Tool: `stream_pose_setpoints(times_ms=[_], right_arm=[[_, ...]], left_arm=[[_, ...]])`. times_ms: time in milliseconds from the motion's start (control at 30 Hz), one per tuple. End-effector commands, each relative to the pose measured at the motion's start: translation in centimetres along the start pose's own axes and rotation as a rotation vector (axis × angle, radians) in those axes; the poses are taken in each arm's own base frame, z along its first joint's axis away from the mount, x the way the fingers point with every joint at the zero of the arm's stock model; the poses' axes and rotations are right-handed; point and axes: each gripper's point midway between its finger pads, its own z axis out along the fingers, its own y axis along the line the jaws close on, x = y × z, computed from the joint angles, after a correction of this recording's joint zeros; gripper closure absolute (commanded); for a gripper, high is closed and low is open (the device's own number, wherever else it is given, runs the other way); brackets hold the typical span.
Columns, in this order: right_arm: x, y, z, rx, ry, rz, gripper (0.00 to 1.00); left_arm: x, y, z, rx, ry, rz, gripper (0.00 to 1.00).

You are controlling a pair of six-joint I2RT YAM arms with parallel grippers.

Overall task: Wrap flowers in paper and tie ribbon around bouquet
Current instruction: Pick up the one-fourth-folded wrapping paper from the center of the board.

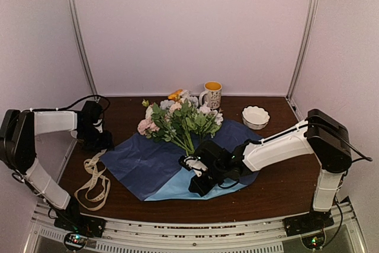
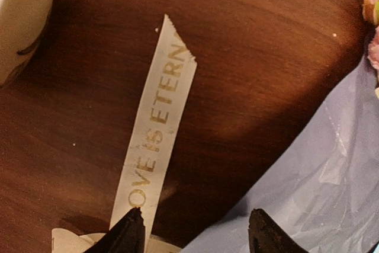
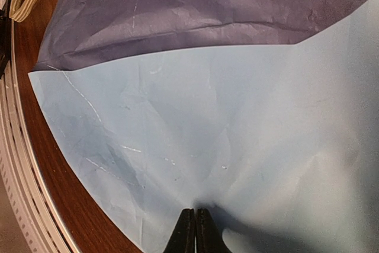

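Note:
One open fingertip of the left gripper still overlaps the ribbon, so the left gripper will next go down toward the paper and then onto its edge.
The paper lies spread on the table, navy side up, with a light blue flap folded over at the front. The flowers rest on its far part, stems pointing toward me. My right gripper is shut on the light blue flap, and the paper puckers at the gripper tips. The ribbon loops loosely at the front left. My left gripper hangs open by the paper's left edge. In the left wrist view that gripper straddles bare table between the ribbon end and the paper.
A yellow-filled mug stands behind the flowers and a white scalloped bowl sits at the back right. A white rounded object shows at the top left of the left wrist view. The table's front rail runs close to the paper's edge.

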Motion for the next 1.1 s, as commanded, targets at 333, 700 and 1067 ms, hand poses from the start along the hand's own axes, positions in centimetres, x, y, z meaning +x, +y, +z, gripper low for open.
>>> stream_pose_setpoints(times_ms=[333, 700, 1067], right_arm=[[0.6, -0.8, 0.4, 0.035, 0.015, 0.02, 0.95], [0.5, -0.8, 0.5, 0.038, 0.014, 0.025, 0.95], [0.4, -0.9, 0.6, 0.047, 0.026, 0.041, 0.95]], left_arm=[[0.6, -1.5, 0.9, 0.122, 0.013, 0.045, 0.61], [1.9, -2.9, 1.1, 0.214, 0.054, 0.065, 0.79], [1.8, -5.0, -1.3, 0.337, 0.033, 0.089, 1.0]])
